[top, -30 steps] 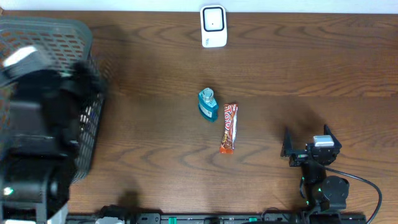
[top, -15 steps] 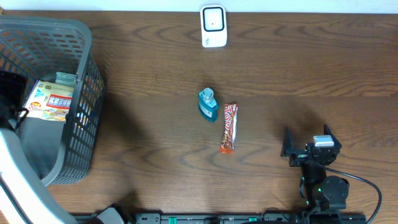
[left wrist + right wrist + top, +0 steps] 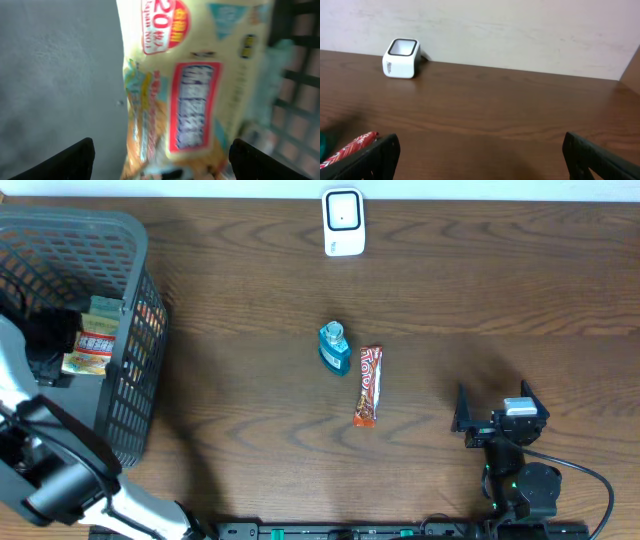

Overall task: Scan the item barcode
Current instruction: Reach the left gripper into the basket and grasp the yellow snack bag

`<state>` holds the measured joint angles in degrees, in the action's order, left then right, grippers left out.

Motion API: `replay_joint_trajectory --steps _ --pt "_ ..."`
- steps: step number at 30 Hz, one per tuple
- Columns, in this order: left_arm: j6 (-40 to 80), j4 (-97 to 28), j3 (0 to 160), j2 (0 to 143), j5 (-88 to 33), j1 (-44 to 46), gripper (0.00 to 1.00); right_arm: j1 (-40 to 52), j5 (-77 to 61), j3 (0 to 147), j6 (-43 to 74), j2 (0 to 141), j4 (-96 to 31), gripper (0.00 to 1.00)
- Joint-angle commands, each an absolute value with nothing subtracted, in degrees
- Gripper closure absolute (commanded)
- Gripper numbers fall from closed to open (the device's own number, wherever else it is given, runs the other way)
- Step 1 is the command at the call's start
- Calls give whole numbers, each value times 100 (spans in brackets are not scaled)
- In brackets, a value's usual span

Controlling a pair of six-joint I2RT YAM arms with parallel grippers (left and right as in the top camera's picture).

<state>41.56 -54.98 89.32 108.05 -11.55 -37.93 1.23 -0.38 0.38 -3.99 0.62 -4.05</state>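
My left gripper lowers deeper into the grey basket (image 3: 110, 232) next and closes across the snack packet's width, since its spread fingers already hang to either side of the packet.
A yellow snack packet (image 3: 190, 90) with red label lies in the grey basket (image 3: 110, 232) at the table's left. My left gripper (image 3: 162, 156) hangs close over it, its black fingertips (image 3: 75, 161) spread wide either side of the packet, open, not pinching it. From overhead, the left gripper (image 3: 55, 343) covers the packet's (image 3: 98, 340) left end. The white barcode scanner (image 3: 343, 222) stands at the far edge, also seen in the right wrist view (image 3: 401, 58). My right gripper (image 3: 492, 418) rests open at the near right with nothing between its fingers (image 3: 376, 156).
A teal bottle (image 3: 334, 347) and a red candy bar (image 3: 368, 385) lie side by side mid-table. The candy bar (image 3: 350, 149) shows at the right wrist view's lower left. The basket's mesh walls (image 3: 295, 75) stand close to the right of the packet.
The left arm swung away from in front of the overhead camera and came down inside the basket over the packet. The right arm stayed still.
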Motion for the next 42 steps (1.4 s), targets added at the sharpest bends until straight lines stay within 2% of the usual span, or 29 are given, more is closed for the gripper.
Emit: replay_joint_trajectory --steps 1,16,18,19,23,24,32,42 --pt "4056 -5470 8890 11043 -934 -3824 13 106 -51 32 -388 34 -429 1" --pt "4060 -4397 8152 11769 -1007 -3817 12 106 -51 32 -388 34 -429 1" --pt "4060 -4278 8027 11769 -1004 -3817 15 106 -49 32 -386 34 -429 1" --pt "4060 -4239 7968 11769 -1004 -3817 24 106 -49 32 -388 34 -429 1" --pt "4058 -4211 7852 11769 -1000 -3820 86 106 -51 32 -386 34 -429 1" --pt "4058 -4217 7852 11767 -1002 -3820 92 106 -49 32 -388 34 -429 1" --pt "4056 -4338 7865 11157 -982 -3857 93 106 -49 32 -388 34 -429 1" --pt "4176 -4331 7867 8468 -917 -3872 93 106 -51 32 -386 34 -429 1"
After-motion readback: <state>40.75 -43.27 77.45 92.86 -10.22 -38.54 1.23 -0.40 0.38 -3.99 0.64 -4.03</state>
